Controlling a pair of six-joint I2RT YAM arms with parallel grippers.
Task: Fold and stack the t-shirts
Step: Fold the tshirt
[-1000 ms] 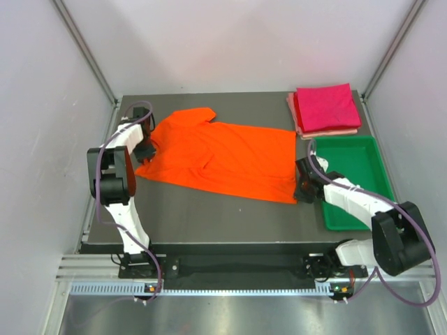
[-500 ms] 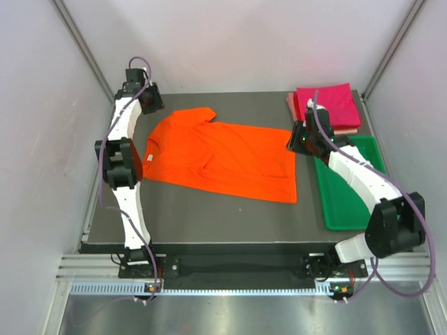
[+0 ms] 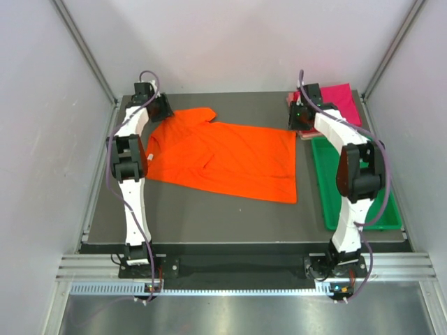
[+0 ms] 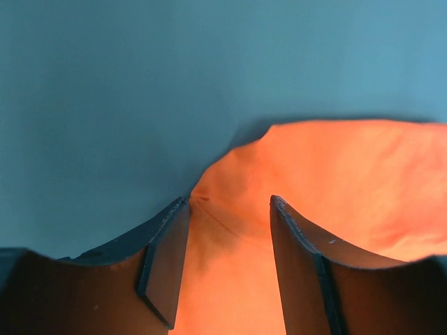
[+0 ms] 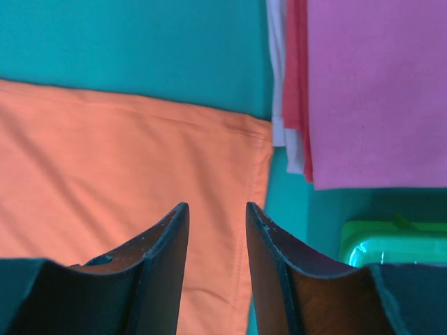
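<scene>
Next I will move my left gripper away from my base onto the bend at the orange t-shirt's sleeve corner (image 3: 172, 116) (image 4: 225, 177).
The bright orange t-shirt (image 3: 223, 155) lies spread flat on the dark table, collar to the left. My left gripper (image 3: 157, 112) is open at the shirt's far-left sleeve corner; in the left wrist view the orange cloth (image 4: 314, 188) runs between its fingers (image 4: 164, 258). My right gripper (image 3: 297, 120) is open over the shirt's far-right hem corner (image 5: 258, 132), with orange cloth under its fingers (image 5: 167, 258). The folded magenta t-shirt (image 3: 339, 98) lies on a pale pink one (image 5: 279, 105) at the back right, just beyond the right gripper.
A green plastic tray (image 3: 360, 202) sits at the right edge of the table, in front of the folded stack; its corner shows in the right wrist view (image 5: 391, 244). Frame posts and white walls enclose the table.
Both arms have swung from the shirt's near side to its far corners: the left gripper up to the far-left sleeve, the right gripper from beside the tray to the far-right hem corner.
</scene>
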